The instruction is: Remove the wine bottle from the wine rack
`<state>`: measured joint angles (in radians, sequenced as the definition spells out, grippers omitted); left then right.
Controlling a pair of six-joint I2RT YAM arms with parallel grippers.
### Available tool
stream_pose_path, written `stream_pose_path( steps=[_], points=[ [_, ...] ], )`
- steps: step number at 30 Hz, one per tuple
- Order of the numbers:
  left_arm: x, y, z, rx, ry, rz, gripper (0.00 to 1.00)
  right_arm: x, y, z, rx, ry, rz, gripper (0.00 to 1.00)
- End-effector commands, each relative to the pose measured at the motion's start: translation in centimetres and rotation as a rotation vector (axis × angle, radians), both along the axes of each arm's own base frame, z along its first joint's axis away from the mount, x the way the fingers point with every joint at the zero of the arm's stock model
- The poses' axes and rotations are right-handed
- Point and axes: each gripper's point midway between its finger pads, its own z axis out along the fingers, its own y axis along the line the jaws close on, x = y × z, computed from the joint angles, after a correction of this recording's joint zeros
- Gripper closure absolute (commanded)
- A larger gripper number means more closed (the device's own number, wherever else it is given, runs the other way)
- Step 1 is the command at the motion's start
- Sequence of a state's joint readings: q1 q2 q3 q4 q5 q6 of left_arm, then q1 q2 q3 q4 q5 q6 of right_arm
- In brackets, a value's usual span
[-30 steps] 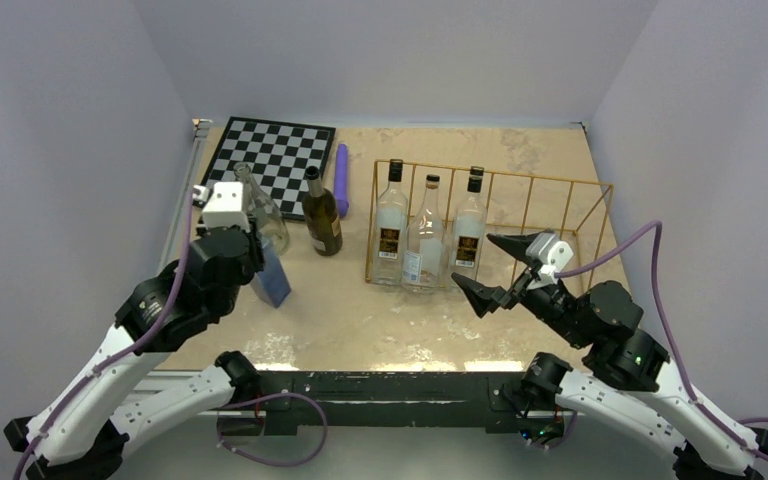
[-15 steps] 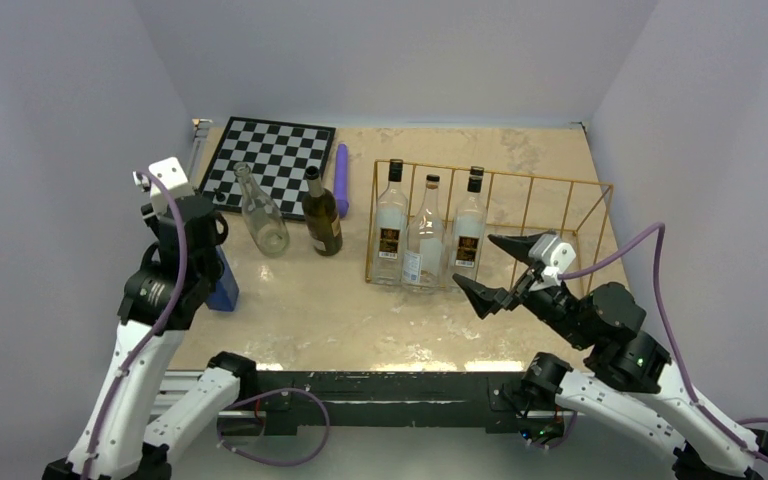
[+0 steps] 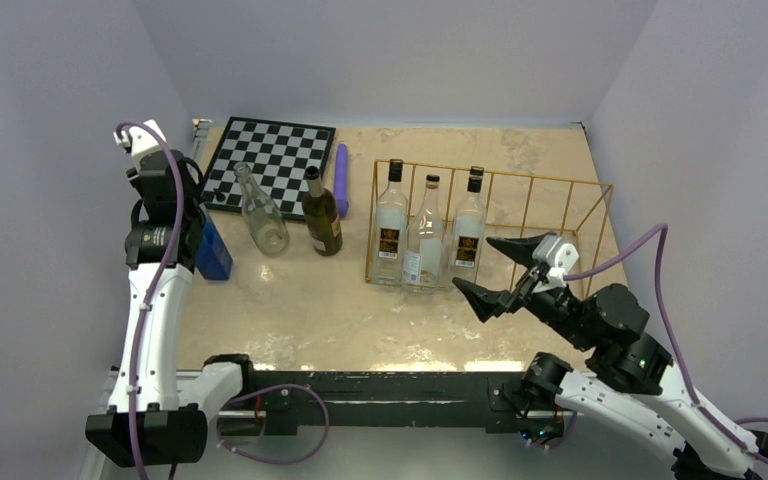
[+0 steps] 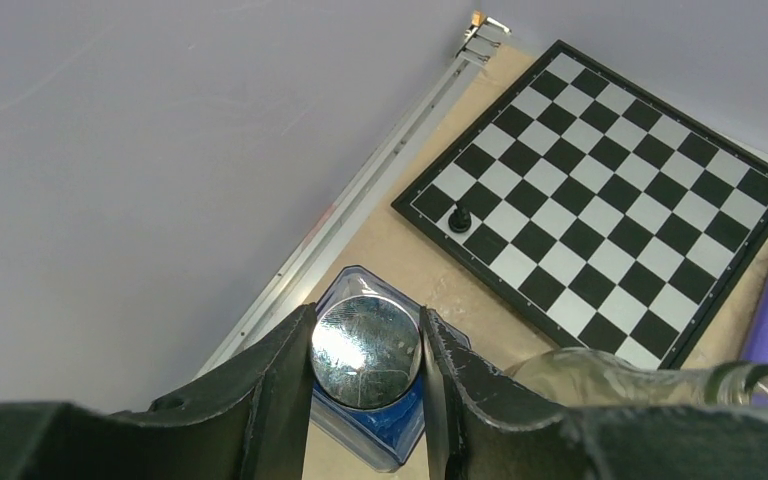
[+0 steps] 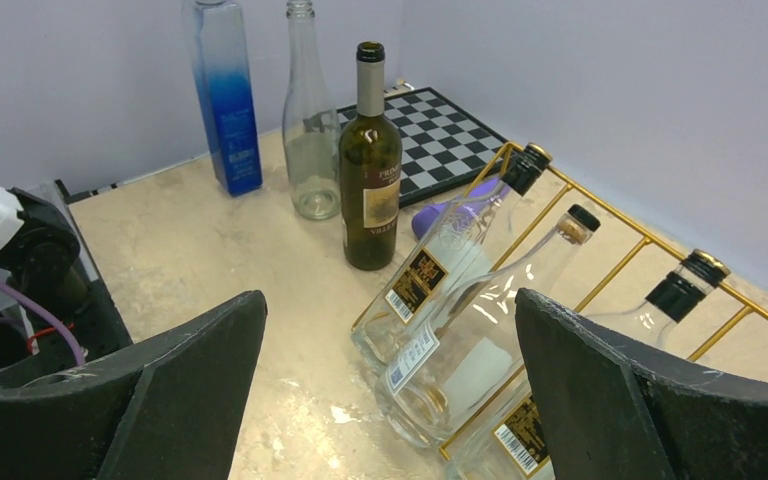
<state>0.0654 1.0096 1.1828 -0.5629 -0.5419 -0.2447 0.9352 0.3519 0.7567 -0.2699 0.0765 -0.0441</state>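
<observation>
Next, my left gripper shifts outward toward the chessboard's near corner and releases the silver cap, since bare table shows between the blue bottle (image 3: 213, 256) and that corner.
The gold wire wine rack (image 3: 545, 195) stands at the right of the table and holds three clear bottles (image 3: 423, 243). The rack (image 5: 628, 262) and those bottles (image 5: 480, 325) also show in the right wrist view. My right gripper (image 3: 474, 263) is open and empty, just in front of the rack's near right end, with the bottles beyond its spread fingers (image 5: 200, 380). My left gripper (image 4: 366, 318) is shut on the silver cap of a blue square bottle (image 4: 380, 440). That blue bottle (image 3: 213, 256) is upright at the table's left edge.
A dark green wine bottle (image 3: 322, 215) and an empty clear bottle (image 3: 263, 215) stand left of the rack. A chessboard (image 3: 275, 152) with one black pawn (image 4: 459, 217) lies at the back left. A purple cylinder (image 3: 341, 178) lies beside it.
My left arm has swung up and to the left, carrying the blue bottle from beside the clear bottle to the table's left edge. The right gripper has barely moved.
</observation>
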Motion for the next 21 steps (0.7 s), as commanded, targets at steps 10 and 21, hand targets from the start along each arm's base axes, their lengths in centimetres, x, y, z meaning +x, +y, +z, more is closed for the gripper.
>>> stream_pose_path(
  steps=[10,21],
  points=[
    [6.1,2.5,7.5,0.072,-0.316,-0.082,1.00,-0.4,1.9,1.4,0.027,0.009,0.078,0.01],
    [8.3,3.1,7.0,0.072,-0.281,-0.089,1.00,0.5,2.2,1.5,-0.003,-0.013,0.052,0.01]
  ],
)
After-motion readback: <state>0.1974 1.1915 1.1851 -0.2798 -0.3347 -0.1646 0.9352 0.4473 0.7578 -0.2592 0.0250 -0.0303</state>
